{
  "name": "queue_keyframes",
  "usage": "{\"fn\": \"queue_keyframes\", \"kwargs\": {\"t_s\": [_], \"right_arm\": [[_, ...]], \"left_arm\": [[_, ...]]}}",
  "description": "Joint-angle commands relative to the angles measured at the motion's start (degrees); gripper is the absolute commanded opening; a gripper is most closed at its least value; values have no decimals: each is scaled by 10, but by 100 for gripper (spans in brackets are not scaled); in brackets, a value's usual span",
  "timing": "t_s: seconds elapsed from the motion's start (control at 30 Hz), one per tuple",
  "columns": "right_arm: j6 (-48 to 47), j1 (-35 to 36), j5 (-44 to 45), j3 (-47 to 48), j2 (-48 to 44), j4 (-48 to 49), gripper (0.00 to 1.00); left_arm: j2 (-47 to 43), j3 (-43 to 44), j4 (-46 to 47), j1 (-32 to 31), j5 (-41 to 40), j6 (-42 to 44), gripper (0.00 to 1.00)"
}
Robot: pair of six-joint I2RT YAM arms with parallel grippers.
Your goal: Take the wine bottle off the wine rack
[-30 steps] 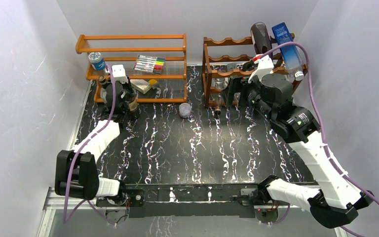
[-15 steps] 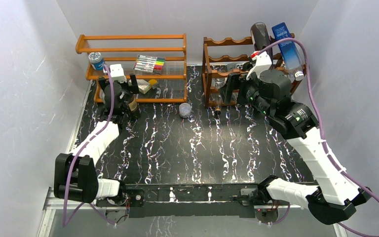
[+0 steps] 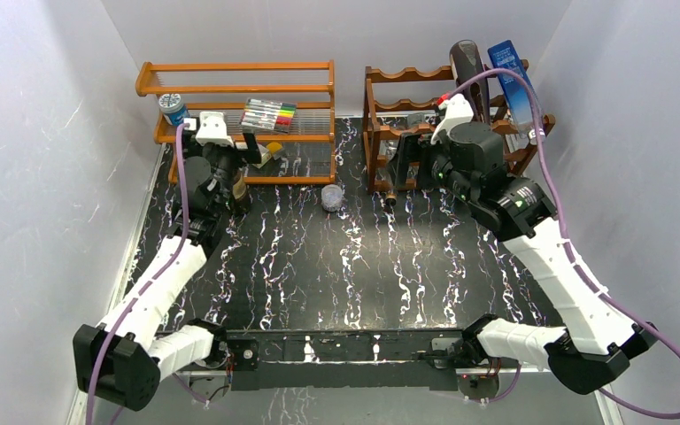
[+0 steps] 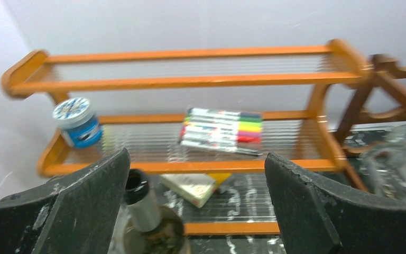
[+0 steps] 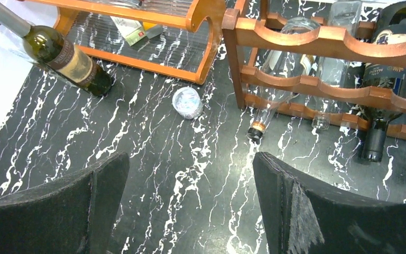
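Observation:
The upper dark bottle still lies across the rack, so my right gripper will next move outward and to the right in the top view onto the upper dark bottle's body [image 3: 467, 64].
A green wine bottle [image 5: 66, 58] with a tan label stands upright on the black marbled table, in front of the orange shelf's left end. Its dark mouth and neck [image 4: 137, 196] show just inside my left gripper's left finger. The left gripper [image 4: 196, 174] is open above the bottle and holds nothing. The dark reddish-brown wine rack [image 3: 412, 73] stands at the back right, with clear bottles [image 5: 277, 90] and a dark bottle [image 5: 383, 95] in its cradles. In front of the rack, my right gripper [image 5: 190, 164] hangs open and empty over the table.
The orange shelf [image 3: 239, 88] carries a white-lidded blue jar [image 4: 78, 121] and a pack of markers [image 4: 222, 129]; a small box [image 4: 190, 185] lies under it. A clear plastic cup [image 5: 186, 102] sits on the table between shelf and rack. White walls close in on both sides.
My left gripper has opened, let go of the wine bottle and risen above it. The right arm has drifted slightly left, still open.

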Motion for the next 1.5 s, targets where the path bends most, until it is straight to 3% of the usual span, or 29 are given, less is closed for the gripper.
{"fn": "queue_keyframes", "kwargs": {"t_s": [0.0,0.23,0.37,0.6,1.0,1.13,1.33,1.47], "right_arm": [[24,1,2,-45,4,23,98],[20,1,27,-16,55,17,98],[-16,-3,91,52,97,6,98],[-86,-57,160,203,187,-25,98],[-78,-274,46,230,221,2,98],[-81,-307,49,244,242,15,98],[-131,-328,139,308,304,36,98],[-124,-333,61,335,334,29,98]], "left_arm": [[-23,-21,52,-49,66,5,98],[9,-25,49,-135,81,-1,98],[24,-27,49,-158,96,-6,98],[23,-51,75,-174,66,60,98],[37,-67,97,-188,59,73,98],[39,-69,100,-196,61,75,98],[38,-68,99,-203,62,79,98],[38,-71,101,-208,58,90,98]]}}
